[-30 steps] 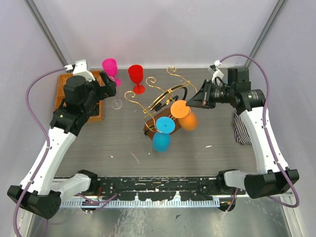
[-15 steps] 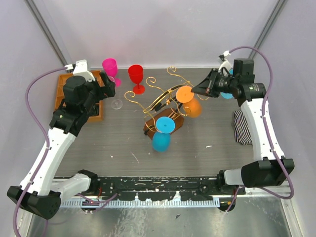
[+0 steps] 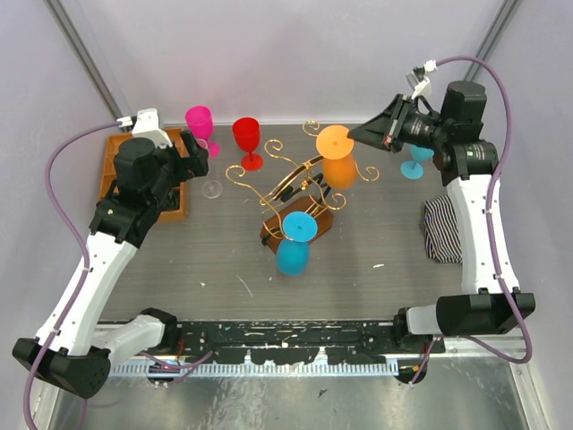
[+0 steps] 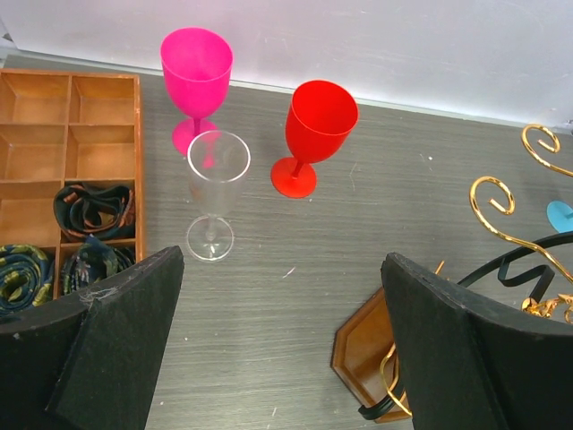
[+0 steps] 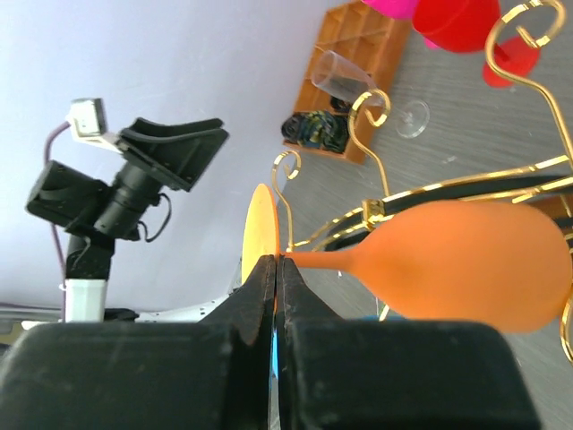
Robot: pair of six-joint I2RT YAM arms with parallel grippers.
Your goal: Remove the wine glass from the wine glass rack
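I will next turn the upside-down orange glass in my right gripper so its foot points down. Then I will lower it onto the bare tabletop (image 3: 380, 156) beside the cyan glass and let go of its foot.
The wine glass rack (image 3: 288, 182) is a gold wire stand on a brown wooden base (image 3: 271, 230) at mid table. My right gripper (image 3: 355, 137) is shut on the foot of an orange wine glass (image 3: 339, 170), held upside down and raised over the rack's right end. In the right wrist view the fingers (image 5: 276, 269) pinch the edge of the foot, the orange bowl (image 5: 466, 265) lies level, and a gold scroll (image 5: 288, 170) stands close by. A blue glass (image 3: 293, 255) hangs from the rack's near end. My left gripper (image 3: 194, 152) is open and empty, left of the rack.
Pink (image 4: 197, 67), red (image 4: 320, 116) and clear (image 4: 218, 166) glasses stand upright at the back left. An orange compartment tray (image 4: 54, 125) holding rolled ties lies at the far left. A cyan glass (image 3: 414, 167) and a striped cloth (image 3: 439, 229) are at the right.
My right gripper has lifted the orange glass up and toward the back, away from its earlier spot low on the rack's right arm. The left arm has not moved.
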